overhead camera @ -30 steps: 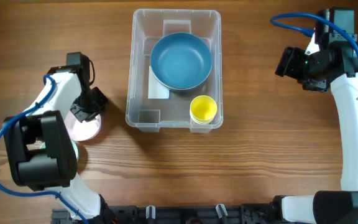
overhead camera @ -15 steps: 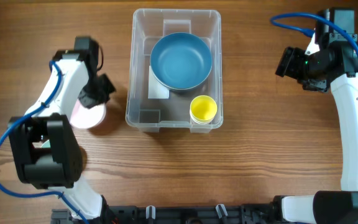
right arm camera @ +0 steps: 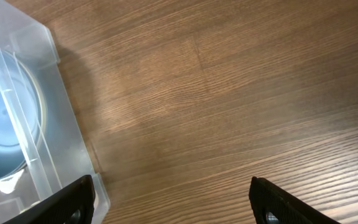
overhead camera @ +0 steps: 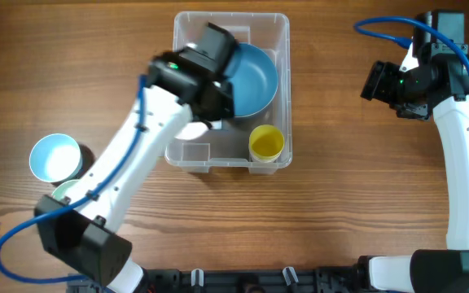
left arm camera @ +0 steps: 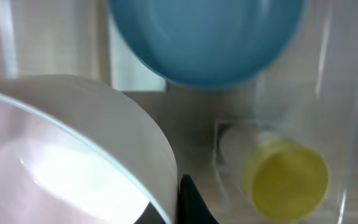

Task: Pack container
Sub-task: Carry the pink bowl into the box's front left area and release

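Observation:
I will lower the pale pink bowl with my left gripper into the container's near corner, across from the yellow cup. The container's bottom is empty there.
The clear plastic container stands at the table's middle back. Inside it are a blue bowl and a yellow cup. My left gripper is over the container's left half, shut on the rim of a pale pink bowl that fills the lower left of the left wrist view. One black finger shows outside the rim; the other shows inside the bowl. The blue bowl and the yellow cup lie below it. My right gripper is open and empty over bare wood right of the container.
A white cup with a light blue inside stands on the table at the left. A pale green object shows just below it, partly under the left arm. The right arm stands along the right edge.
My left gripper has lifted the pink bowl off the table at the left and carried it right, over the container. The white-and-blue cup has come into view. The right arm has not moved.

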